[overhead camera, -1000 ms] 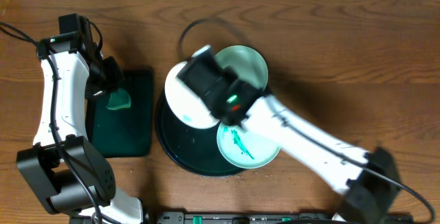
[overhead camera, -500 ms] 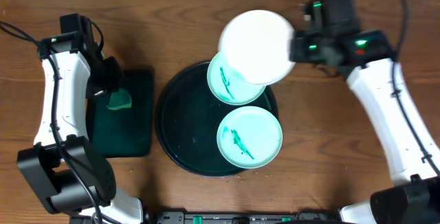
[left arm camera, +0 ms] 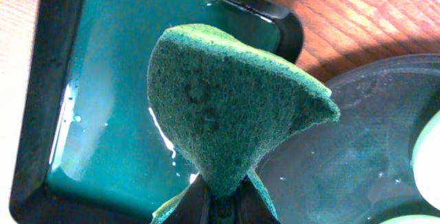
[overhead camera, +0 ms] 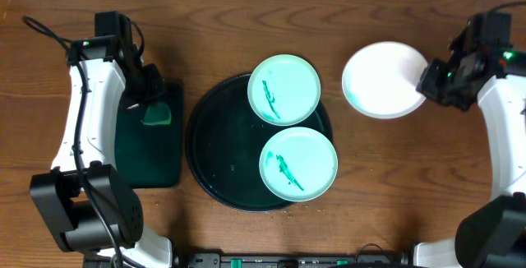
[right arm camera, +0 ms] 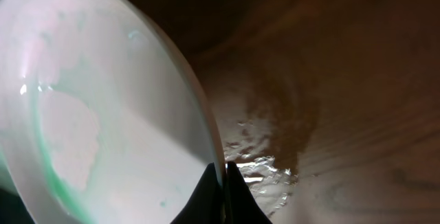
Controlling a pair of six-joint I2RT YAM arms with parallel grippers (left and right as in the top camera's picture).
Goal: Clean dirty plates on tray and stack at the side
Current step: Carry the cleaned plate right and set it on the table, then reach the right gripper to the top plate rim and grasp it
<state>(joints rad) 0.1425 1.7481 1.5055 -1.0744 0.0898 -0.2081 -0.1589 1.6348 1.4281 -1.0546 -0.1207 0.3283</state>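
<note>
The robot will move its right gripper back and down, put the white plate on the wood beside the round tray and let go of the plate's rim, because that wood is clear of plates.
The round black tray sits mid-table. Two mint plates with green smears lie on it, one at the back and one at the front right. My right gripper is shut on the rim of the white plate, held over the wood to the right of the tray; in the right wrist view the plate fills the left, with a faint green trace. My left gripper is shut on a green sponge above the rectangular green tray.
The rectangular dark green tray holds shallow water and stands left of the round tray. A wet patch shines on the wood beside the white plate. Cables run along the front edge.
My right arm has swung the white plate from over the round tray to the right side of the table. My left gripper with the sponge has shifted slightly right.
</note>
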